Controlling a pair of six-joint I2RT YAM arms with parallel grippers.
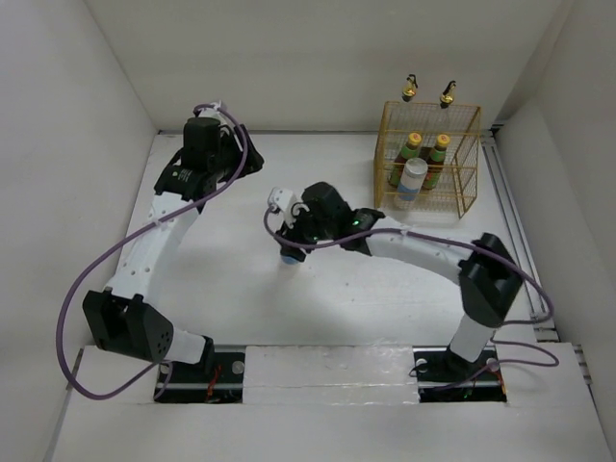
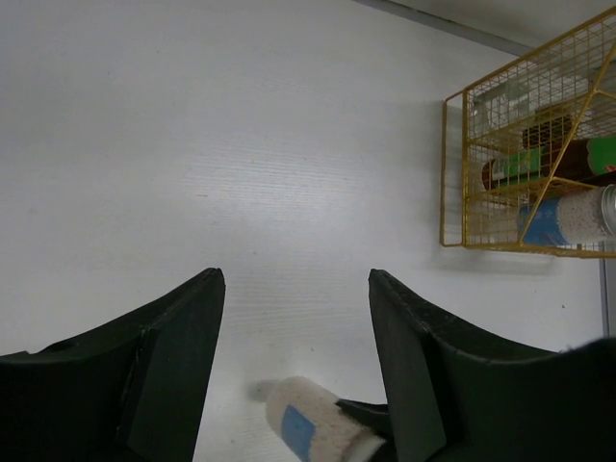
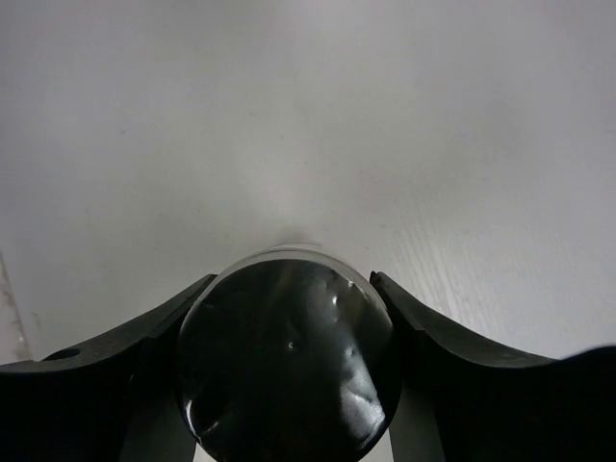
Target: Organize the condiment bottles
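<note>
My right gripper should next rise, carry the short jar [image 1: 289,258] outward over the empty front spot [image 1: 444,200] beside the rack's white jar, lower and release it.
My right gripper [image 1: 289,245] is shut on a short white jar [image 1: 289,258] with a blue label, upright at mid-table. In the right wrist view its dark lid [image 3: 289,361] fills the gap between the fingers of the right gripper [image 3: 291,289]. The same jar shows at the bottom of the left wrist view [image 2: 313,423]. My left gripper [image 1: 253,163] is open and empty at the back left, also seen in its own view [image 2: 296,279]. In the rack stand two red-brown sauce bottles [image 1: 412,154] [image 1: 438,156] and a second white jar [image 1: 414,180]. Two gold-topped glass bottles [image 1: 411,89] [image 1: 448,93] rise at its back.
The yellow wire rack [image 1: 462,159] stands at the back right, near the right wall; it also shows in the left wrist view [image 2: 457,164]. White walls enclose the table on three sides. A purple cable loops off each arm.
</note>
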